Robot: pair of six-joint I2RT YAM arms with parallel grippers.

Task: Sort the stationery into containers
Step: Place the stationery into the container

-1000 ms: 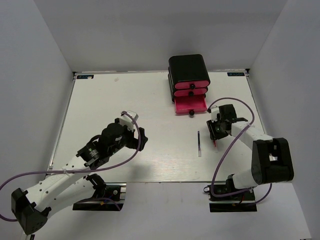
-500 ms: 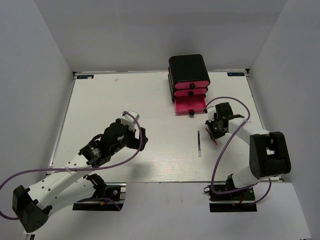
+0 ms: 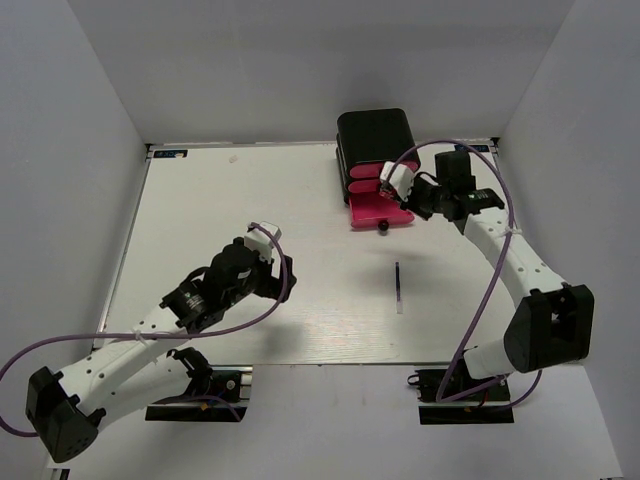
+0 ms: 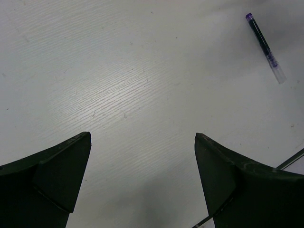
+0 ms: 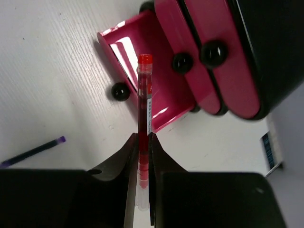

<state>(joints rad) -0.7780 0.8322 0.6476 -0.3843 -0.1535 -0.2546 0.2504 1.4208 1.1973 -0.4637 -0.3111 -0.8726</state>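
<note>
The red pen slants across the open drawer, so the robot's right gripper needs to go down toward the bottom of the drawer below it, turn the pen lengthwise and let go of it.
A glossy black cabinet holds three pink drawers. The top two are closed, and the bottom drawer is pulled out. My right gripper is shut on a red pen, which it holds above the open drawer with its red cap pointing away from the fingers. A thin dark pen with a purple cap lies on the table. At mid-left, my left gripper hovers open over bare table with nothing between its fingers.
The white table is walled by grey panels on three sides. Black round knobs stick out from the drawer fronts. My right arm's purple cable arcs over the back right corner.
My right gripper closed on the red pen, lifted it off the table and swung back-left to the open bottom drawer. The left arm has hardly moved.
</note>
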